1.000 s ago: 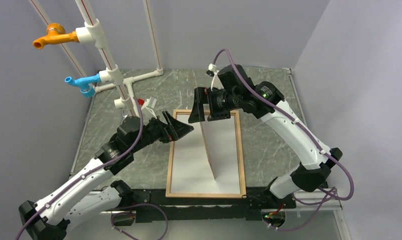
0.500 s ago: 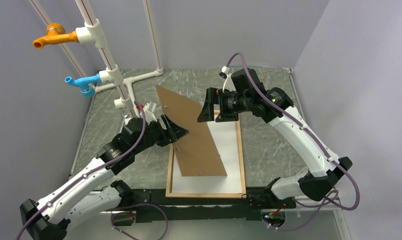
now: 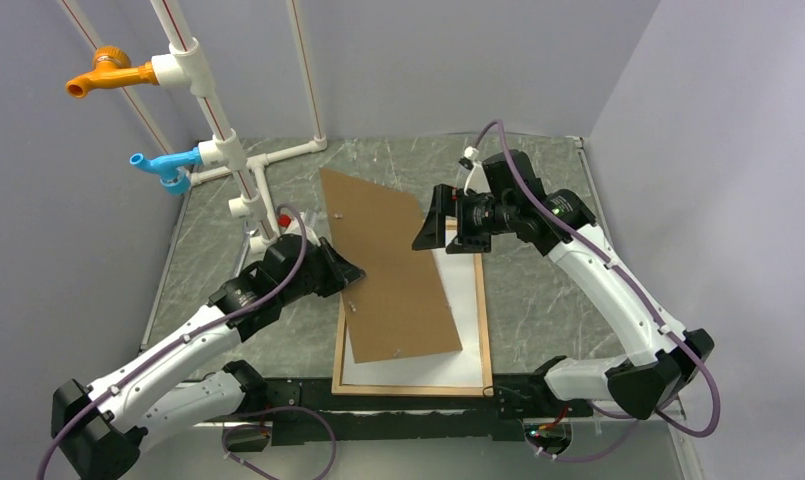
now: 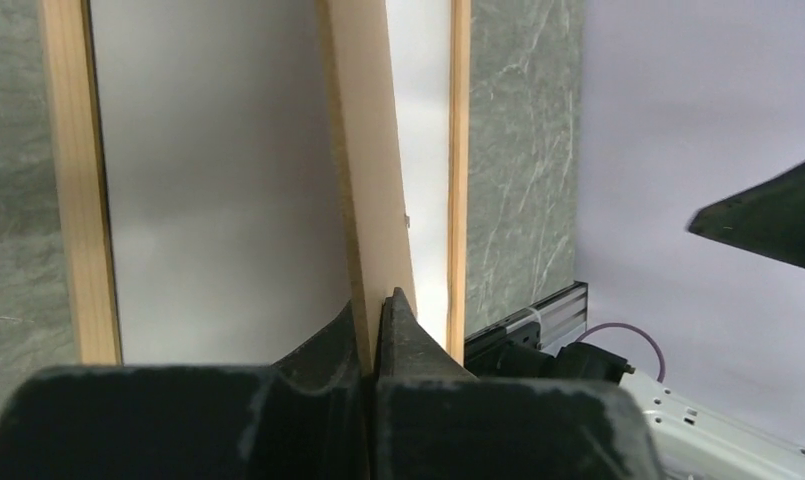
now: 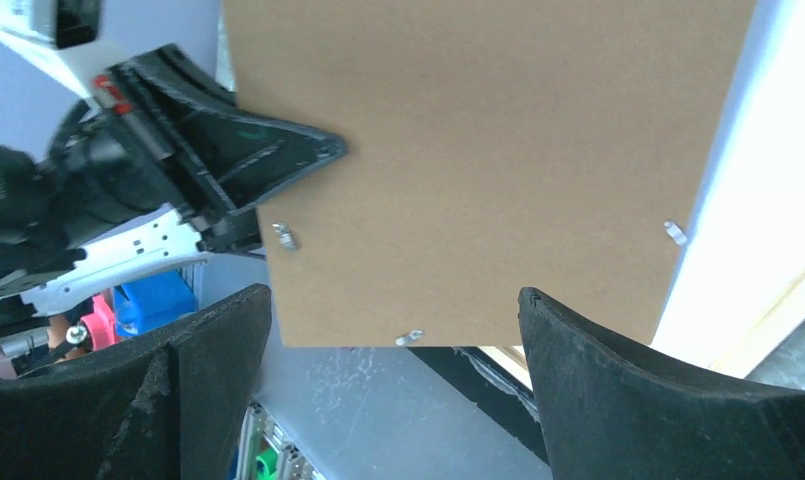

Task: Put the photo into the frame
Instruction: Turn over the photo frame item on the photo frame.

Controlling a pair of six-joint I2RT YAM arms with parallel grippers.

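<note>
My right gripper shifts to the right in the top view and turns onto the board's free long edge (image 3: 442, 274) (image 5: 716, 120) next, since its open fingers face the board's flat side.
The light-wood frame (image 3: 486, 325) lies flat near the table's front edge. Inside it lies a white sheet (image 3: 465, 300), the photo with its plain back up; its picture side is hidden. A brown backing board (image 3: 388, 265) slants above the frame, its far end over the table's left part. My left gripper (image 3: 351, 272) is shut on the board's left edge, and the left wrist view shows that edge (image 4: 368, 150) pinched between the jaws (image 4: 378, 312). My right gripper (image 3: 446, 230) hangs open at the board's far right corner, apart from the board (image 5: 478, 150).
White pipework (image 3: 240, 165) with an orange tap (image 3: 103, 72) and a blue tap (image 3: 163, 165) stands at the back left. The green marble table (image 3: 548, 290) lies to the right of the frame. A black rail (image 3: 418, 410) runs along the near edge.
The board stood almost edge-on in the frame and has tipped over to the left. My left gripper has shut on its left edge. The right arm has drawn back to the right, still open.
</note>
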